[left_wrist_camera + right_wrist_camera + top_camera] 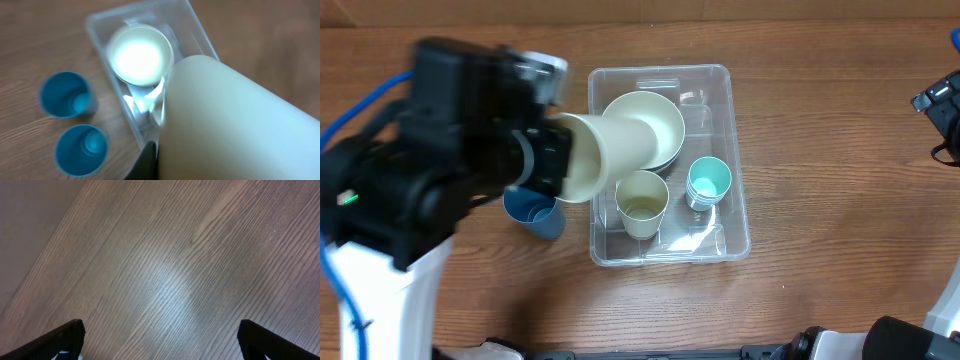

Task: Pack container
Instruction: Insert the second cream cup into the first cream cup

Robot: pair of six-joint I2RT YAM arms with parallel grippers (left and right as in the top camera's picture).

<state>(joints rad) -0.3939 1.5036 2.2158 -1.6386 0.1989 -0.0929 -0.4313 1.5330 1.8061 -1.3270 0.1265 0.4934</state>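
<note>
Next, my left gripper lowers over the open cream cup, below it and to its right in the overhead view, turning the sideways cup upright.
The clear container stands mid-table. In it are a cream bowl, a cream cup and a teal cup. My left gripper is shut on a large cream cup, held on its side over the container's left wall. In the left wrist view this cup fills the right half, beside one dark finger; the container and a cream vessel lie below. My right gripper is open and empty over bare wood, at the far right edge overhead.
Two blue cups stand on the table just left of the container; overhead only one blue cup shows, partly under my left arm. The table is brown wood.
</note>
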